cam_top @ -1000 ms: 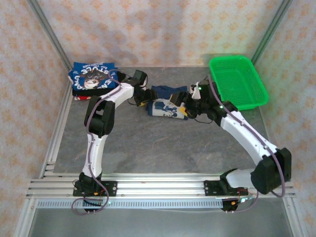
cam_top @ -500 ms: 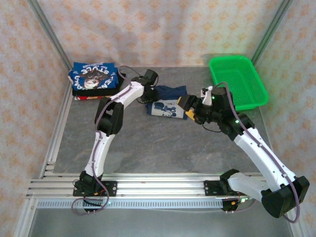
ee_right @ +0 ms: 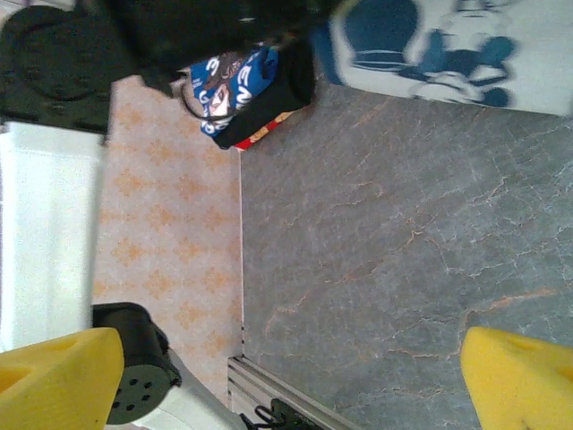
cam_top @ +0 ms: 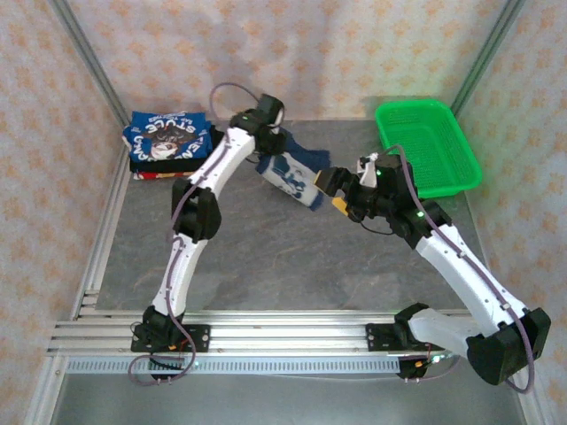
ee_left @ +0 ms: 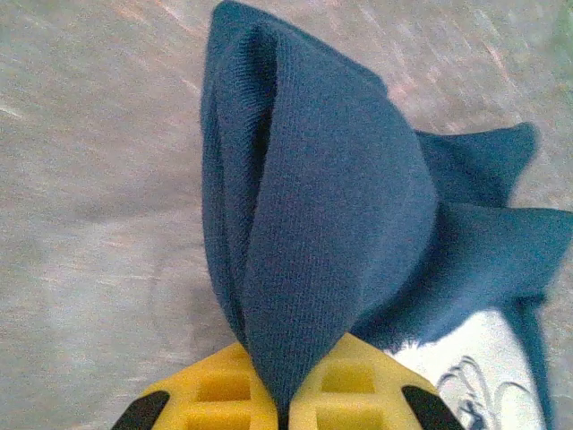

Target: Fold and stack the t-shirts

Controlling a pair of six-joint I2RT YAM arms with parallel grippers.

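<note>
My left gripper is to lift the fold next over the stack [cam_top: 168, 140] on the gripper's side away from the basket. It should release the fold where t-shirts already lie.
My left gripper [cam_top: 271, 140] is shut on a fold of a blue t-shirt [cam_top: 294, 175] with a white printed panel. The shirt's far end is lifted and the rest trails down to the right toward the table. In the left wrist view the yellow pads pinch the blue cloth [ee_left: 331, 224] at the left gripper [ee_left: 285, 410]. My right gripper [cam_top: 330, 191] stands open just right of the shirt, with nothing in it. Its yellow fingers [ee_right: 524, 372] are wide apart over bare table, the right gripper [ee_right: 286, 376] below the shirt's print [ee_right: 448, 54]. A stack of folded t-shirts [cam_top: 165, 143] lies at the back left.
A green mesh basket [cam_top: 440, 177] stands at the back right. The stack [ee_right: 235, 82] sits against the left wall. Metal rails [cam_top: 266, 336] run along the table's near edge. Grey table surface [cam_top: 292, 257] lies open between the arms.
The left gripper shut on the blue t-shirt and raised its end toward the back. The right gripper opened wider and drew away to the shirt's right.
</note>
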